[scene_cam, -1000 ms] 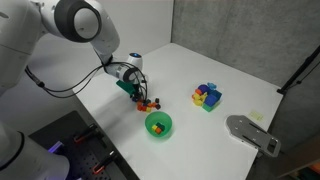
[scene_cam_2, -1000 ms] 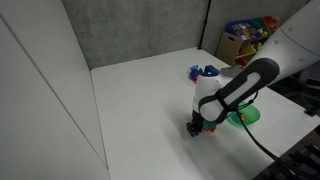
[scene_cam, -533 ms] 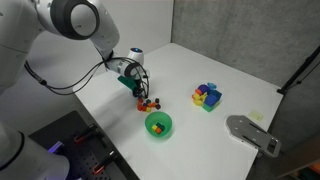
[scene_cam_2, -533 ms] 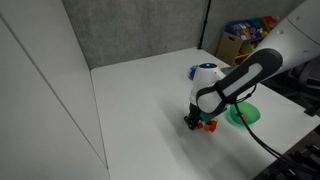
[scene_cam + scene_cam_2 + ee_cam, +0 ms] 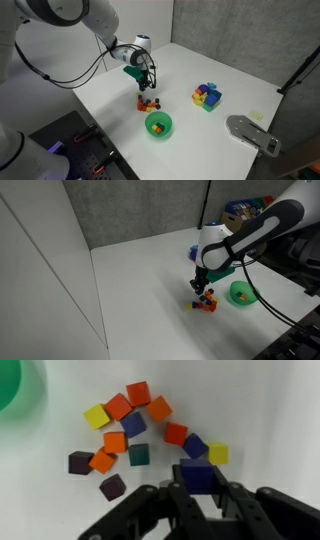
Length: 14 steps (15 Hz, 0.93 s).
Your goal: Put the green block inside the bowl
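The dark blue block (image 5: 198, 473) hangs clear of the cluster. My gripper needs to go to the left next in the wrist view, over the inside of the green bowl.
The green bowl (image 5: 158, 124) stands on the white table near its front edge; it also shows in an exterior view (image 5: 242, 293) and at the wrist view's top left (image 5: 20, 385). A cluster of small coloured blocks (image 5: 148, 102) lies beside it. In the wrist view a dark green block (image 5: 139, 454) lies among orange, red, yellow, blue and purple ones. My gripper (image 5: 198, 488) is shut on a dark blue block (image 5: 198, 473). The gripper hangs above the cluster in both exterior views (image 5: 148, 85) (image 5: 200, 283).
A blue-yellow-purple block pile (image 5: 207, 96) stands further right on the table. A grey device (image 5: 250, 133) lies at the table's right edge. A shelf with toys (image 5: 245, 215) is behind the table. A wall panel stands close on one side.
My gripper has risen from down at the block cluster and now hangs above it, with a dark blue block between its fingers.
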Available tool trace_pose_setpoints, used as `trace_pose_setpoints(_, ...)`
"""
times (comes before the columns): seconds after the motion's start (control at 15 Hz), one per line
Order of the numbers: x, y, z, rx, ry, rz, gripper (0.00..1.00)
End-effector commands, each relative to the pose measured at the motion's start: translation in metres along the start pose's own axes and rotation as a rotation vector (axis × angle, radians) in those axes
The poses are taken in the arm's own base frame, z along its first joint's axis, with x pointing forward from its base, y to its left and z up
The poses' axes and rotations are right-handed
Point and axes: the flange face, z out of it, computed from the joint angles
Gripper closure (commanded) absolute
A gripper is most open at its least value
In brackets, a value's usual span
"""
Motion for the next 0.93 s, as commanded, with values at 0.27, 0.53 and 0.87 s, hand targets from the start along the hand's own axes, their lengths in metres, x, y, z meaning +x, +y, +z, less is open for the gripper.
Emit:
trace_pose_setpoints(0.27,-0.023,0.103,-0.05,-0.104,0.027,0.12,0.91)
trace_pose_setpoints(0.53,-0.045,0.162,-0.057,-0.145,0.016,0.208,0.91)
trace_pose_setpoints(0.87,-0.078,0.211,-0.039,-0.146,-0.041,0.305,0.91)
